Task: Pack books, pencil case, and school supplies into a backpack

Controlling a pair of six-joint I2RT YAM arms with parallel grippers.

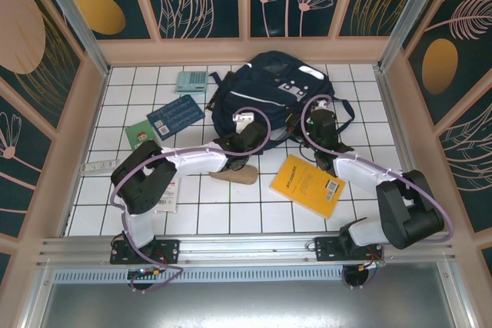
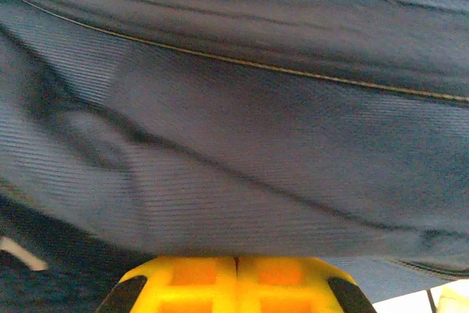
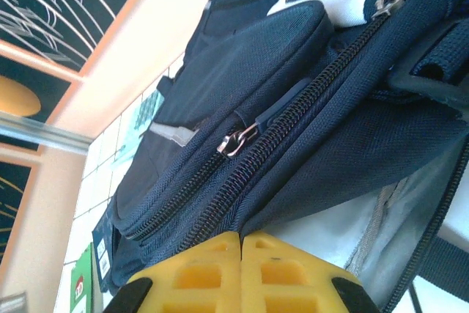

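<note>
The rim of the opening [image 1: 290, 127] [image 3: 244, 226] sits between the fingers of the robot's right gripper. That gripper will next pull away from the left gripper to make the half-open opening wider, then let go of the rim.
The navy backpack [image 1: 269, 90] lies at the back middle of the tiled table. My left gripper [image 1: 244, 125] is at its near left edge, jaws together on navy fabric [image 2: 256, 144] that drapes over the tips [image 2: 236, 260]. My right gripper [image 1: 319, 123] is at its near right edge, shut [image 3: 240, 236] on the rim of the opening, where navy cloth meets pale lining [image 3: 330, 218]. A zipper pull [image 3: 236, 141] hangs just above. On the table lie the yellow book [image 1: 307, 184], blue book [image 1: 175, 116], green book [image 1: 138, 134], teal calculator [image 1: 191, 81], tan pencil case [image 1: 234, 175] and white packet [image 1: 167, 197].
A long white item [image 1: 100, 166] lies near the left wall. Dark teal walls with pink and gold plant designs, set in pale pink frames [image 1: 84, 136], fence the table on three sides. The pencil case sits just under my left forearm; the yellow book lies beside my right forearm.
</note>
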